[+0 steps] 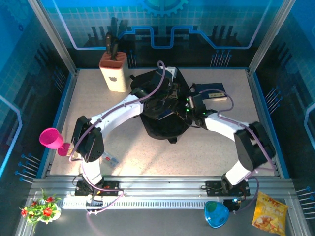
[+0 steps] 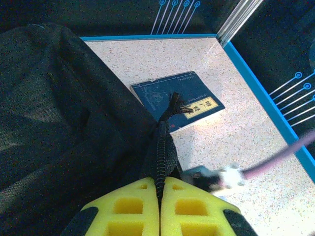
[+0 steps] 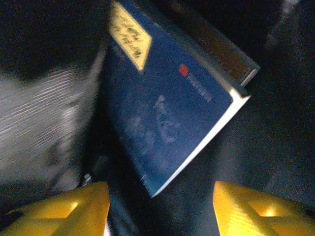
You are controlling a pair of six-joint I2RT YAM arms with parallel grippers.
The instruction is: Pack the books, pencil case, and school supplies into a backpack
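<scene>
I should next lower the zipper edge in my left gripper back over the backpack's opening (image 1: 168, 117), below and back from the gripper, and release, as books are inside.
The black backpack (image 1: 162, 120) lies mid-table. My left gripper (image 2: 160, 189) is shut on a ridged zipper edge (image 2: 161, 152) of the backpack (image 2: 59, 123), holding it up. A dark blue book (image 2: 177, 98) with a yellowish label lies on the table beyond it, seen from above at the book (image 1: 212, 91). My right gripper (image 3: 160, 196) is open inside the dark bag. Just ahead of its yellow fingers (image 3: 74, 209) a dark blue book (image 3: 162, 103) with a yellow label leans free, and a dark book with a brown edge (image 3: 216, 46) sits behind it.
A cream knife block (image 1: 114, 73) stands at the back left. A pink cup (image 1: 51, 138) sits at the left edge. On the near shelf are a blue bowl (image 1: 215, 214), a snack bag (image 1: 269, 212) and a flower pot (image 1: 42, 207).
</scene>
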